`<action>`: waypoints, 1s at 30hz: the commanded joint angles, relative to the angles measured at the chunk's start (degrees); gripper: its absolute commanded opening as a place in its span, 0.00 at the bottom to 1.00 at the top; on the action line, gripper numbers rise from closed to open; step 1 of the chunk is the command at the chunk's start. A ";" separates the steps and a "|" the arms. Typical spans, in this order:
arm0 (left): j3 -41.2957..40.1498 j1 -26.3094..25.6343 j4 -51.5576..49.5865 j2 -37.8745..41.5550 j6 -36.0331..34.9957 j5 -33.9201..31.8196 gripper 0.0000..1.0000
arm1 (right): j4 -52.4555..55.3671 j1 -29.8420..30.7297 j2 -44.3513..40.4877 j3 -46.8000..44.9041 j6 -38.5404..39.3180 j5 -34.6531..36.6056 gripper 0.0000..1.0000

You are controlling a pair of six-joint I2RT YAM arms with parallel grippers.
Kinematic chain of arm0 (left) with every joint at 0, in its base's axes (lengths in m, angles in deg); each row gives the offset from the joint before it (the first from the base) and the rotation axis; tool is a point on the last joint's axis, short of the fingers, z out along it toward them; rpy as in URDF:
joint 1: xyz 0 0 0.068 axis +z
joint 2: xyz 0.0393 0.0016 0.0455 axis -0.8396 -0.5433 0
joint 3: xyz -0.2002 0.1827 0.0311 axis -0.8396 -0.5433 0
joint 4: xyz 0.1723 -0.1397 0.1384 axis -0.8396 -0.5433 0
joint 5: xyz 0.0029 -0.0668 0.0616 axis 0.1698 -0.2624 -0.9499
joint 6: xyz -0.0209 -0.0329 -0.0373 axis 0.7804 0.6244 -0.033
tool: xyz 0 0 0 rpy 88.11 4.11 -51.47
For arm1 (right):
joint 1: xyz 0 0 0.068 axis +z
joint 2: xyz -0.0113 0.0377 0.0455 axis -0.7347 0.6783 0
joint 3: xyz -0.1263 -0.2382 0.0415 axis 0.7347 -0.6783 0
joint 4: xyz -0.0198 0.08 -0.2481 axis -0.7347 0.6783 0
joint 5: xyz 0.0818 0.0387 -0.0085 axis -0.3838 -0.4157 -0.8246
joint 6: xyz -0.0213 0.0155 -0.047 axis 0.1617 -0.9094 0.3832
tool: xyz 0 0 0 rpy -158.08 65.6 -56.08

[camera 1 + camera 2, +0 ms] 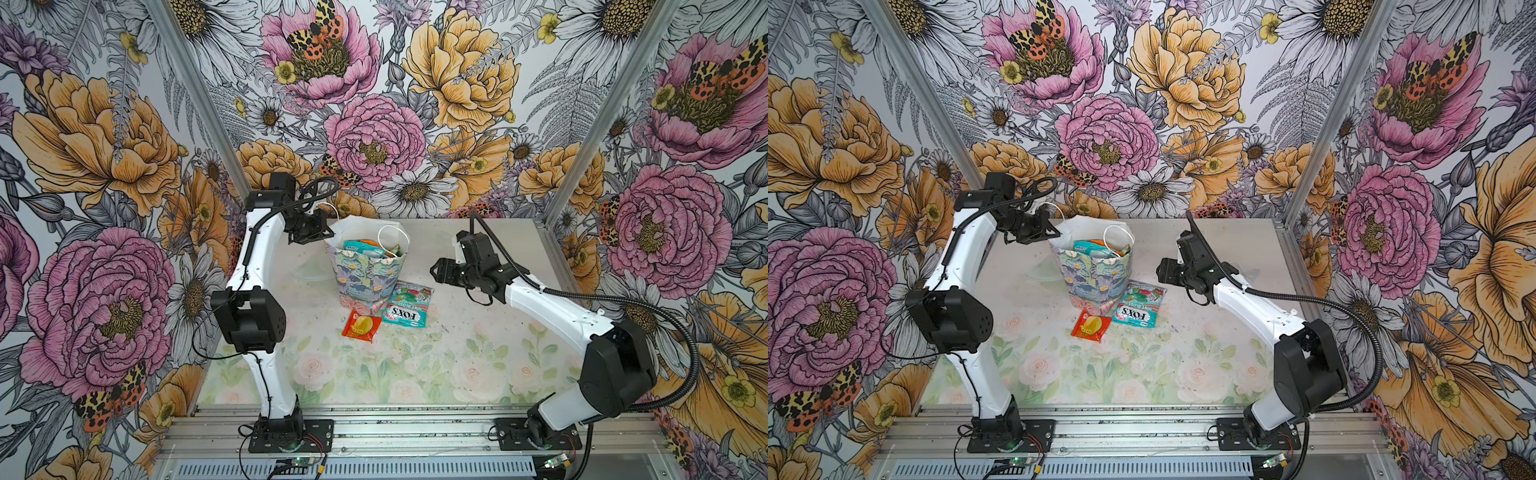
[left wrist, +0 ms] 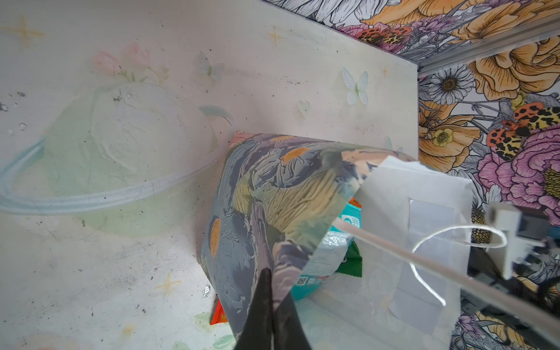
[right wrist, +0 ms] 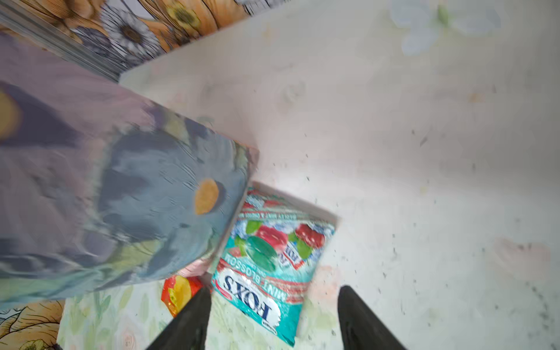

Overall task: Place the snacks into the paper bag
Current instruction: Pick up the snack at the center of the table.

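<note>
My right gripper should move down and back next, onto the edge of the teal packet that is away from the bag, because the packet's opposite edge lies against the bottom of the bag.
The paper bag [image 1: 365, 274] [image 1: 1096, 276] stands upright mid-table, and teal, orange and green snacks [image 1: 363, 247] show inside it. My left gripper [image 1: 329, 235] [image 2: 272, 306] is shut on the bag's left rim, pinching the printed wall [image 2: 272, 188]. On the table by the bag's foot lie a teal FOX'S packet [image 1: 409, 307] [image 3: 272, 257] and a red-and-yellow packet [image 1: 362, 326] [image 3: 178, 294]. To the right of the bag, my right gripper [image 1: 434, 270] [image 3: 274, 291] hangs open and empty above the teal packet.
A pale planet drawing is printed on the table just left of the bag. The bag's white cord handle [image 1: 390, 241] loops over its mouth. Floral walls and aluminium posts [image 1: 582, 124] close in the table at the back and sides.
</note>
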 commanded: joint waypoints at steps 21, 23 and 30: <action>0.05 -0.26 1.90 2.78 -0.67 1.86 0.00 | -16.27 6.83 12.73 -6.46 -16.56 2.84 0.60; -0.03 -0.33 1.89 2.82 -0.60 1.82 0.00 | -16.21 7.09 13.63 -6.13 -16.75 3.20 0.58; -0.20 -0.63 1.89 3.22 -0.73 1.90 0.00 | -16.60 7.81 17.12 -4.17 -17.22 4.00 0.42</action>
